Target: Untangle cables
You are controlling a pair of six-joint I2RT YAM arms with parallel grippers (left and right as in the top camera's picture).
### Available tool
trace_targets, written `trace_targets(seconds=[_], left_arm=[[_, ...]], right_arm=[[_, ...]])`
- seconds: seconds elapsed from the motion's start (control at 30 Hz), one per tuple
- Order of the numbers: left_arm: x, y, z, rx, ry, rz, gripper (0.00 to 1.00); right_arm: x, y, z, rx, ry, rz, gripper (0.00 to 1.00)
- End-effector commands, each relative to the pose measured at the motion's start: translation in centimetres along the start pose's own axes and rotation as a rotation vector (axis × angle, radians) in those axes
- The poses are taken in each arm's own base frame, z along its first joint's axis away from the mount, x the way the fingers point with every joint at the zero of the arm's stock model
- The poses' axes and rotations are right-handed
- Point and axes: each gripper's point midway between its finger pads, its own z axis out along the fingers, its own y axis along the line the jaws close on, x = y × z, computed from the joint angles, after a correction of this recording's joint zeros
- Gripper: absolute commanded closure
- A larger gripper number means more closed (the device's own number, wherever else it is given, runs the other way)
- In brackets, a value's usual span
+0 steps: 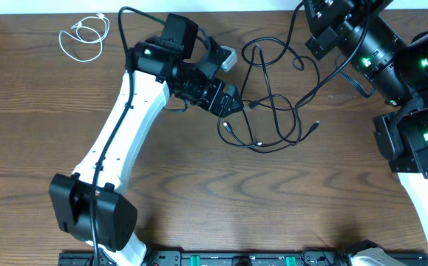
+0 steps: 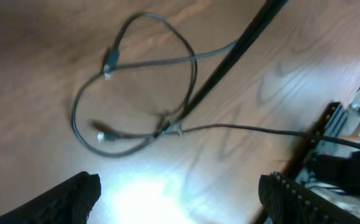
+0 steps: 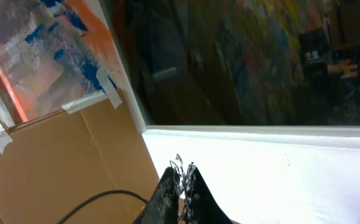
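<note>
The slanting piece of cable (image 2: 222, 68) is outward of the left gripper and to its right in the overhead view, so the left gripper has to slide that way and close where the piece rises clear.
Several thin black cables (image 1: 273, 111) lie in a loose tangle of loops on the wooden table, right of centre. One strand rises from the tangle toward my right gripper (image 1: 311, 10) at the top edge. In the right wrist view my right gripper (image 3: 184, 174) is shut, with thin cable strands pinched at its tips, raised and facing a wall. My left gripper (image 1: 232, 103) hovers at the tangle's left edge. In the left wrist view it (image 2: 180, 190) is open and empty, with cable loops and plug ends (image 2: 136, 99) ahead. The white cord (image 1: 84, 33) lies coiled apart at far left.
The right arm's base (image 1: 310, 258) stands at the table's right side and also shows in the left wrist view (image 2: 338, 155). A black rail (image 1: 236, 259) runs along the front edge. Cardboard (image 3: 55, 162) and a wall lie beyond the table.
</note>
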Motion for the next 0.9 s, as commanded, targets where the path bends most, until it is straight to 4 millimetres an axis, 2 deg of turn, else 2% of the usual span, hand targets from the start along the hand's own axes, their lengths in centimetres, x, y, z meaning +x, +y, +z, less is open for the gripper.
trace_targets(seconds=[0.0,0.1,0.27,0.43,0.47,0.57,0.7,0.87], left_arm=[[0.2,-0.4,1.3,0.075,-0.018,0.088,0.13],[-0.9,-1.0,1.8,0.138,-0.083,0.112,0.13],[-3.0,-1.5,1.7,0.176,-0.168,0.108,0.13],[-3.6,-1.4,1.6,0.172,-0.191,0.123,0.14],[-3.7,-1.4,1.6,0.171,-0.194,0.127,0.20],[-3.8,-1.4,1.6,0.171,-0.198,0.130,0.47],[-3.9,-1.8,1.5,0.196,-0.207,0.137,0.48],[-4.6,-3.0,1.1,0.266,-0.244,0.171,0.48]], right_arm=[[-1.4,0.4,-0.2,0.004,-0.037,-0.025,0.99],[-2.0,-0.1,-0.3,0.036,-0.068,-0.001,0.99],[-2.8,-0.6,-0.4,0.065,-0.104,0.007,0.99],[-4.0,-1.7,-0.8,0.129,-0.168,0.053,0.99],[-4.3,-1.7,-0.8,0.127,-0.177,0.052,0.99],[-5.1,-2.0,-1.1,0.134,-0.213,0.084,0.99],[-6.3,-2.1,-1.4,0.124,-0.258,0.111,0.99],[-6.3,-2.1,-1.5,0.119,-0.258,0.128,0.99]])
